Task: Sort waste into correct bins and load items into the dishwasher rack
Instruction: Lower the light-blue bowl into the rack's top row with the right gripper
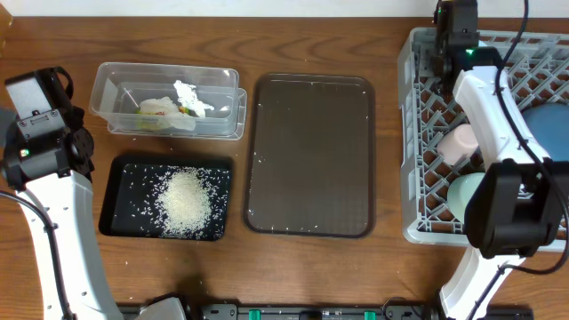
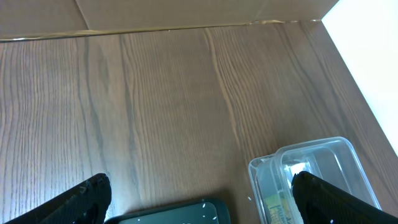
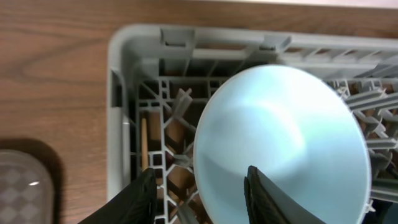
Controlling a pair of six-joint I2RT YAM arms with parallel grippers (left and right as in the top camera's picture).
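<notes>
I will next lower the open fingers of my right gripper astride the pale-blue bowl's rim by the chopstick and close them, since that rim is below my gripper, between my fingers.
The grey dishwasher rack (image 1: 416, 178) stands at the right and holds the blue plate-bowl (image 1: 547, 129), pink cup (image 1: 458, 142) and mint-green bowl (image 1: 462, 191). My right gripper (image 3: 199, 186) is open over the rack's far left corner. One finger is inside the pale-blue bowl (image 3: 280, 124) and the other is outside its rim, not touching. The chopstick (image 3: 144, 143) lies in the rack beside it. The rice heap (image 1: 185, 200) lies in the black tray (image 1: 120, 222). Tissue (image 1: 188, 93) and wrapper (image 1: 160, 108) lie in the clear tub (image 1: 107, 84). My left gripper (image 2: 200, 180) is open and empty above the table.
The dark-brown serving tray (image 1: 311, 156) lies in the middle with a few stray grains. Loose grains dot the black tray (image 2: 174, 216). The clear tub (image 2: 317, 165) is right of my left gripper. A cardboard wall (image 2: 186, 12) runs along the table's left edge.
</notes>
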